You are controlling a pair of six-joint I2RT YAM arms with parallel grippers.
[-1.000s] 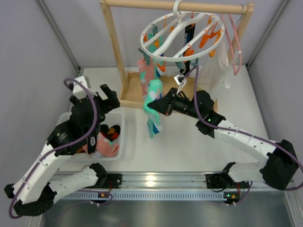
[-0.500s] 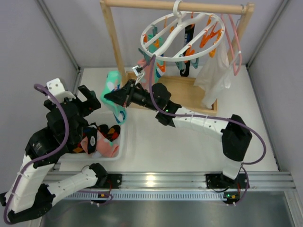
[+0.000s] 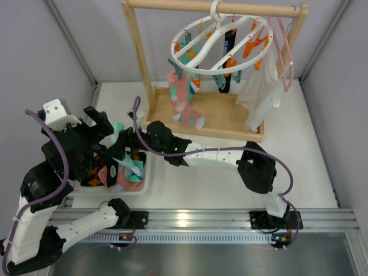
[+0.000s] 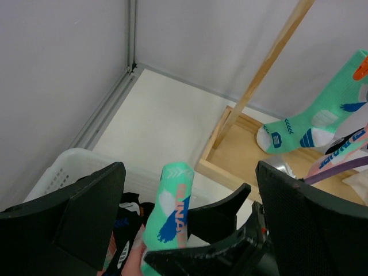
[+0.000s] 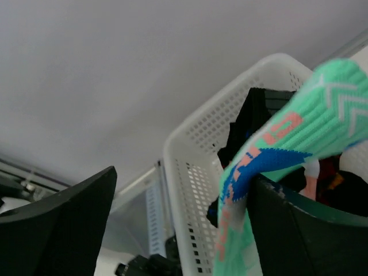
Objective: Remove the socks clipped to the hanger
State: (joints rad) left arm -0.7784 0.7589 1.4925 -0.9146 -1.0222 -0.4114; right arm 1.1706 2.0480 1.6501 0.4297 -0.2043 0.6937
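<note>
I should next move my left gripper from the basket (image 3: 146,172), away from my base toward the rack, then onto the pink and teal sock's lower leg.
The white ring hanger (image 3: 221,41) hangs from the wooden rack's bar with orange and teal clips. Still clipped to it are a pink and teal sock (image 3: 179,95), another patterned sock (image 3: 195,119) and a black sock (image 3: 227,80). My right gripper (image 3: 127,150) reaches left over the white basket (image 3: 146,172). Its jaws stand wide apart, and a teal-mint sock (image 5: 276,144) lies draped over one finger above the basket (image 5: 192,172). My left gripper (image 3: 105,127) is open just left of it, holding nothing. The left wrist view shows that draped sock (image 4: 172,201) between my left fingers (image 4: 86,213).
The wooden rack (image 3: 138,63) stands on its base board (image 3: 224,118) at the back. A white cloth garment (image 3: 261,95) and a pink wire hanger (image 3: 286,57) hang at its right end. Black and pink socks (image 3: 123,175) lie in the basket. Grey walls close in both sides.
My right arm swung left from the rack to over the basket, carrying the teal sock, and its jaws opened. My left arm pulled back towards the left wall.
</note>
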